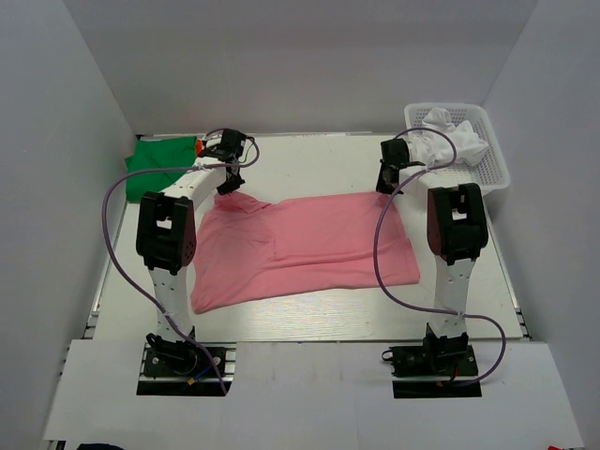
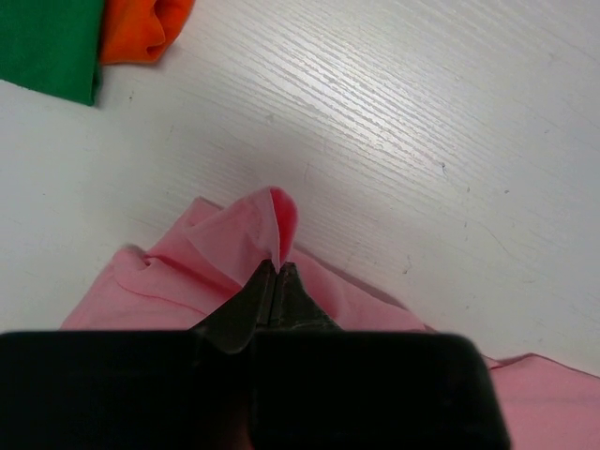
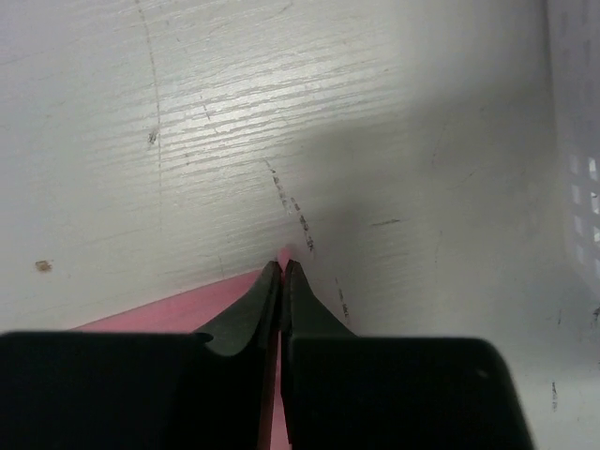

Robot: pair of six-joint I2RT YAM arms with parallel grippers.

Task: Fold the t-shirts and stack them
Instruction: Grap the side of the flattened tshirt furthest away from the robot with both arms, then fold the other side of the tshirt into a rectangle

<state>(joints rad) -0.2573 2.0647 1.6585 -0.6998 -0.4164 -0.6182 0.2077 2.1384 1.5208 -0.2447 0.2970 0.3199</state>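
The pink t-shirt's far side still has to be folded over, so next I will move my left gripper back toward my base, over the t-shirt's near part, and release the t-shirt's corner there.
A pink t-shirt (image 1: 300,248) lies spread on the white table. My left gripper (image 1: 228,184) is shut on its far left corner; in the left wrist view a fold of pink cloth (image 2: 267,225) sticks up from the closed tips (image 2: 278,267). My right gripper (image 1: 386,186) is shut on the far right corner; in the right wrist view a sliver of pink (image 3: 285,253) shows at the closed tips (image 3: 282,266). A folded green t-shirt (image 1: 159,155) with an orange one (image 1: 199,147) beside it lies at the far left.
A white basket (image 1: 492,150) with crumpled white shirts (image 1: 450,139) stands at the far right, close to my right arm. White walls enclose the table on three sides. The green (image 2: 47,42) and orange (image 2: 141,28) cloth lie to the left of my left gripper.
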